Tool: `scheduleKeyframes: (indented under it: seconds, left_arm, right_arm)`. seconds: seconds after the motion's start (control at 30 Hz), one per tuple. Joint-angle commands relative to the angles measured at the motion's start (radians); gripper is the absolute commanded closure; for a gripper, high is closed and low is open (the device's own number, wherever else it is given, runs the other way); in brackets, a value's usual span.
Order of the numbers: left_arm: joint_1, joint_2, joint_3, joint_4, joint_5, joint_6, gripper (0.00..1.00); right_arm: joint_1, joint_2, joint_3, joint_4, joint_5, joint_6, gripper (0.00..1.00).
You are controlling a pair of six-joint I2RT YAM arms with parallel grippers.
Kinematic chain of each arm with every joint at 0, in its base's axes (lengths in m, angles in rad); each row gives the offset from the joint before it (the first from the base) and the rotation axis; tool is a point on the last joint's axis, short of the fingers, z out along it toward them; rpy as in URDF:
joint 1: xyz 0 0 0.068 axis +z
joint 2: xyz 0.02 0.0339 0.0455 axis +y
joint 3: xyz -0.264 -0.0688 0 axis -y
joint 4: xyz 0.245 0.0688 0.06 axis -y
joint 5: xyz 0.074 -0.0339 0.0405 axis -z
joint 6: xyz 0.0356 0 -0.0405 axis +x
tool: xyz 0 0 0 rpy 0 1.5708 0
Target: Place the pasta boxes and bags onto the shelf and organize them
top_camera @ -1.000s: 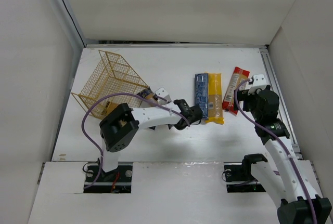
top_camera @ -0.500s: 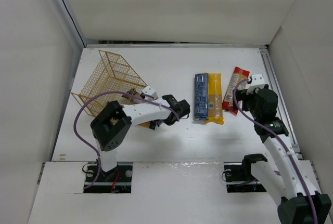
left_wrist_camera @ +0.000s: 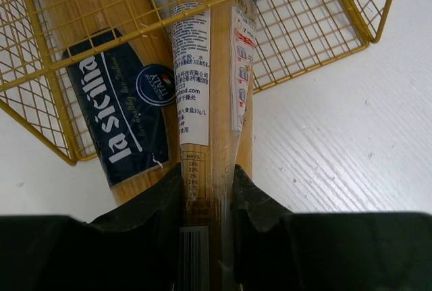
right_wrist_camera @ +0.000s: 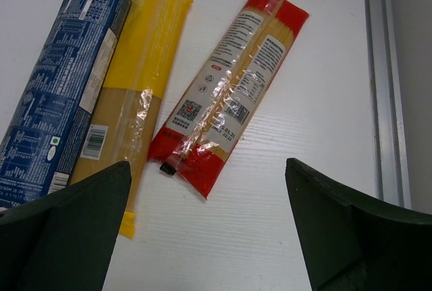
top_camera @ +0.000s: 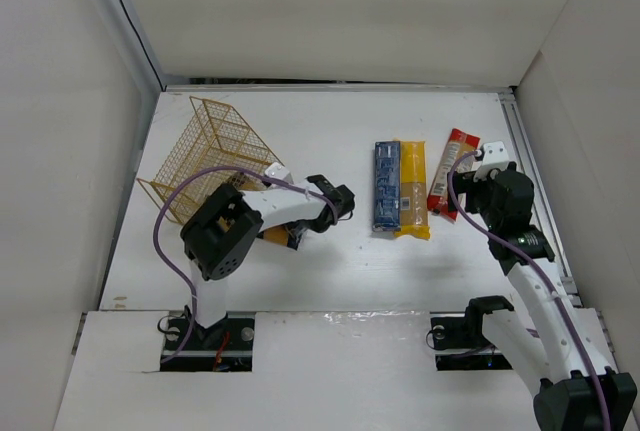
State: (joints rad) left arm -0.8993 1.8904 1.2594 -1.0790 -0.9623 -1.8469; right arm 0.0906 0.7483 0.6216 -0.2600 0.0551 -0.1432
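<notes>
My left gripper next pushes the white-labelled spaghetti pack in beside the dark-labelled pack, then opens, as the pack's near end still sticks out past the shelf's rim.
The golden wire-mesh shelf (top_camera: 215, 151) lies at the left; its mesh (left_wrist_camera: 317, 41) fills the top of the left wrist view. My left gripper (top_camera: 325, 201) (left_wrist_camera: 208, 190) is shut on a yellow pack with a white label (left_wrist_camera: 209, 88), whose far end lies inside the shelf. A second yellow pack with a dark label (left_wrist_camera: 118, 115) (top_camera: 284, 236) lies beside it, also partly in the shelf. The dark blue box (top_camera: 386, 186) (right_wrist_camera: 57, 95), the plain yellow bag (top_camera: 411, 189) (right_wrist_camera: 131, 95) and the red-and-clear bag (top_camera: 452, 173) (right_wrist_camera: 229, 82) lie side by side on the table. My right gripper (top_camera: 497, 201) (right_wrist_camera: 209, 237) is open and empty above the table, near the red bag's near end.
White walls enclose the table on the left, back and right. A metal rail (right_wrist_camera: 381, 82) runs along the right edge. Purple cables (top_camera: 165, 216) loop off both arms. A raised white board (top_camera: 330, 351) covers the near edge between the arm bases.
My left gripper has moved left towards the shelf with the yellow pack, sliding it further in. The right arm and the three packs on the table have not moved.
</notes>
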Motion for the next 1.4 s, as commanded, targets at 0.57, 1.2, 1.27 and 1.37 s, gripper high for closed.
scheduleKeyframes:
  seconds: [0.57, 1.2, 1.27, 1.37]
  left_arm:
    - [0.122, 0.076, 0.066, -0.058, -0.161, -0.759, 0.68]
    - [-0.176, -0.112, 0.207, -0.058, -0.317, -0.174, 0.00]
    - [-0.176, -0.148, 0.271, 0.075, -0.296, 0.190, 0.00]
    - [-0.142, -0.232, 0.214, 0.438, -0.050, 0.747, 0.00]
  right_arm:
    - [-0.006, 0.032, 0.012, 0.048, 0.022, -0.021, 0.00]
    - [0.009, 0.186, 0.041, 0.059, -0.130, -0.062, 0.00]
    - [0.073, 0.244, 0.084, 0.059, -0.143, -0.075, 0.00]
    - [0.173, 0.321, 0.118, 0.068, -0.092, -0.050, 0.00]
